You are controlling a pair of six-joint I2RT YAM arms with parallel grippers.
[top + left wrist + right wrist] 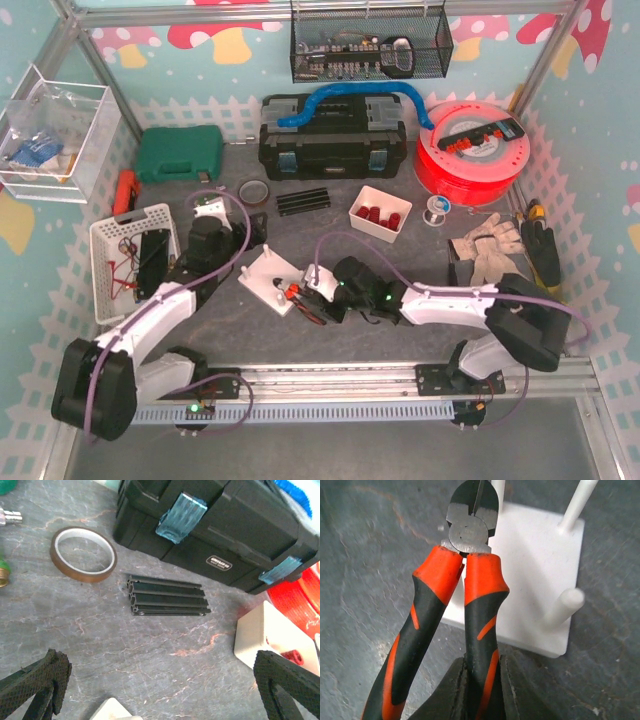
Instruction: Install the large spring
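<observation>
My right gripper holds the pliers [300, 297] and will carry them to the right in the top view and down onto the bare tabletop beside the gloves, because the nose of the pliers hangs over the base plate.
A white base plate [268, 272] with four upright pegs lies on the table; in the right wrist view [535, 565] the pegs in sight are bare. My right gripper [482, 680] is shut on one handle of orange-and-black cutting pliers [470, 580], whose closed nose lies over the plate's left edge. In the top view this gripper [330, 295] is at the right edge of the plate and the pliers [300, 297] reach over its middle. My left gripper [165, 680] is open and empty above bare table behind the plate, also in the top view [245, 232]. Small red parts [380, 213] sit in a white bin [398, 228]; I cannot tell if they are springs.
A tape roll [83, 554] and a black extrusion piece [167, 596] lie ahead of the left gripper. Behind them stands a black toolbox [220, 525]. A white basket [105, 235] is at the left, a red spool [470, 150] and gloves [490, 250] at the right.
</observation>
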